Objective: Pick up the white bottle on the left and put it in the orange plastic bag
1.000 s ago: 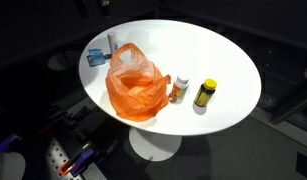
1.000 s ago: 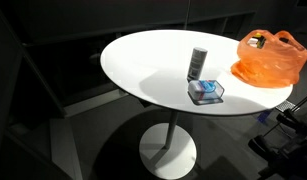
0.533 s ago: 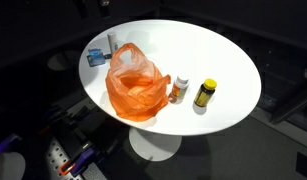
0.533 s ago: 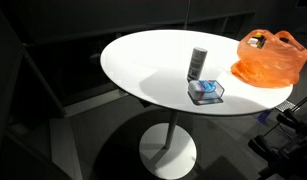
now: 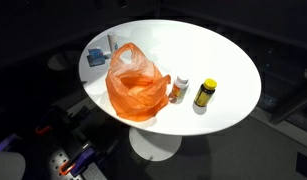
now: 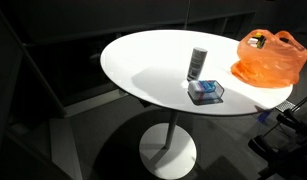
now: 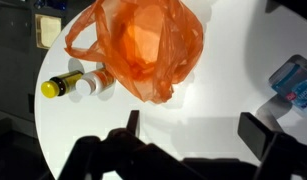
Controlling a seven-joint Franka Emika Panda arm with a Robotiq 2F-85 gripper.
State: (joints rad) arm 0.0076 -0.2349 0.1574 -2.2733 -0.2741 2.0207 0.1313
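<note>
The bottle stands upright and its top is free, so I will next lower my open gripper toward the blue box and over the pale bottle's upper part (image 6: 199,54).
An orange plastic bag (image 5: 133,86) stands open on the round white table (image 5: 213,50); it also shows in an exterior view (image 6: 271,56) and in the wrist view (image 7: 138,45). A small white bottle (image 5: 179,89) with an orange label stands right beside the bag, next to a yellow bottle (image 5: 204,94). In the wrist view the white bottle (image 7: 92,85) and the yellow bottle (image 7: 63,85) lie left of the bag. A pale upright bottle (image 5: 111,42) stands on the bag's other side (image 6: 198,62). My gripper (image 7: 196,130) is open and empty, above bare table short of the bag.
A blue box (image 5: 96,57) sits by the pale bottle near the table's edge; it also shows in an exterior view (image 6: 205,92) and at the right of the wrist view (image 7: 293,80). The surroundings beyond the table are dark, with equipment near the floor (image 5: 73,160).
The dark arm part at the top edge of an exterior view has shifted slightly to the right. The bag, bottles and box have not moved.
</note>
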